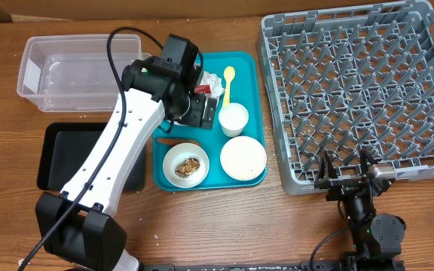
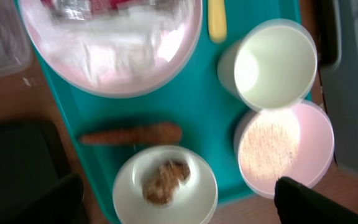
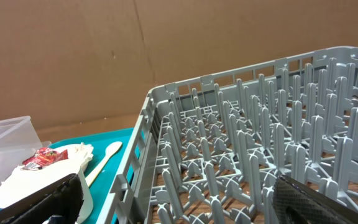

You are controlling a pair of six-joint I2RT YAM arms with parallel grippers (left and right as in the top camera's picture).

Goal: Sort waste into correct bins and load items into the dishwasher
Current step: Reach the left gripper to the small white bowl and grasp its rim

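Observation:
The small white bowl's rim facing the other bowl point(image 1: 208, 167) point(image 2: 215, 192) is lower and farther back. My left gripper will move down and back there next, as a gap there has room for a finger.
My left gripper point(image 1: 200, 111) point(image 2: 173, 208) is open and empty, hovering over the teal tray point(image 1: 244, 66). Below it in the left wrist view are a white plate point(image 2: 114, 59) with napkins and a red-and-white wrapper, a yellow spoon point(image 2: 216, 20) point(image 1: 229, 80), a white cup point(image 2: 275, 62) point(image 1: 233, 118), a bowl point(image 2: 284, 149) point(image 1: 243, 158), a long reddish-brown piece of food point(image 2: 132, 134), and a bowl holding a brown food chunk point(image 2: 165, 182) point(image 1: 186, 164). My right gripper point(image 1: 345, 175) point(image 3: 179, 205) is open and empty at the front edge of the grey dish rack point(image 1: 360, 90) point(image 3: 260, 143).
A clear plastic tub point(image 1: 30, 75) stands at the back left. A shallow black tray point(image 1: 55, 154) lies in front of it, partly under my left arm. The rack fills the right side. Bare wood runs along the front edge.

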